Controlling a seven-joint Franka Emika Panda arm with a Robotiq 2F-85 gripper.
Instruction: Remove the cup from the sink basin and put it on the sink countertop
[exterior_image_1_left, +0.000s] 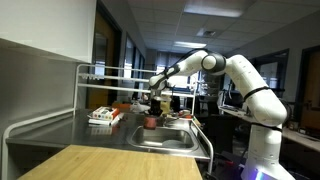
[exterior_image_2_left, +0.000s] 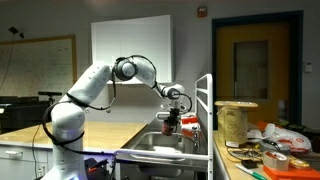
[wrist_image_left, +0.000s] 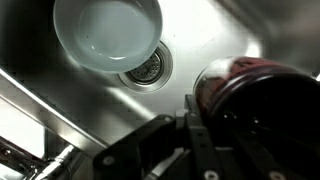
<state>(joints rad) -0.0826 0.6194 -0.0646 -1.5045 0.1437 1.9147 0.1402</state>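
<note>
The bare grey countertop past the basin's edge (exterior_image_1_left: 124, 133) lies outward. My gripper should next lift the cup (exterior_image_1_left: 151, 122), carry it outward over the basin's edge, then lower it and let it go there.
The small dark-red cup (exterior_image_1_left: 151, 122) hangs in my gripper (exterior_image_1_left: 153, 108) just above the sink basin (exterior_image_1_left: 165, 140); both exterior views show it (exterior_image_2_left: 168, 126) under the gripper (exterior_image_2_left: 170, 114). In the wrist view the cup (wrist_image_left: 255, 75) fills the right side. One finger of the gripper (wrist_image_left: 205, 112) presses against its rim, and the other finger is hidden by the cup. The shiny basin floor (wrist_image_left: 60, 90) lies below. The grey sink countertop (exterior_image_1_left: 60, 128) stretches beside the basin inside a white rail.
A white bowl (wrist_image_left: 108, 35) sits in the basin beside the drain (wrist_image_left: 146, 68). A red-and-white box (exterior_image_1_left: 103, 116) lies on the countertop near the basin. A light wooden tabletop (exterior_image_1_left: 100, 163) is in front. The white rail (exterior_image_2_left: 207, 110) stands close to the gripper.
</note>
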